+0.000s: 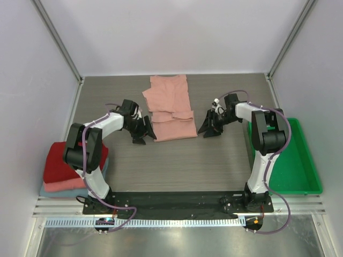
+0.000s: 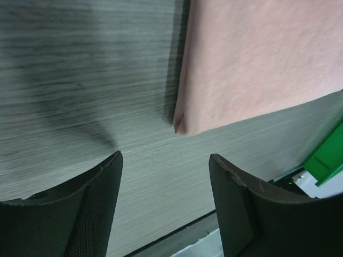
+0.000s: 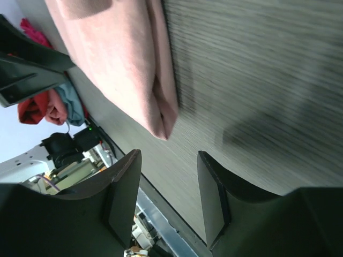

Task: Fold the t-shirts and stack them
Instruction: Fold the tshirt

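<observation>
The left gripper lowers its fingers around the t-shirt's near corner (image 1: 156,140) (image 2: 181,128) next, as that lies uncovered below it and to its right in the top view.
A dusty-pink t-shirt (image 1: 170,106) lies partly folded in the middle back of the table. My left gripper (image 1: 143,132) is open and empty just left of its near-left corner, which shows in the left wrist view (image 2: 257,64). My right gripper (image 1: 210,127) is open and empty just right of its near-right corner, which shows in the right wrist view (image 3: 134,69). A stack of folded shirts, dark red (image 1: 67,160) on salmon-pink (image 1: 59,186) on light-blue (image 1: 51,193), sits at the near left.
A green plastic tray (image 1: 297,160) stands at the right edge of the table. White walls close the back and sides. The arm bases and a metal rail line the near edge.
</observation>
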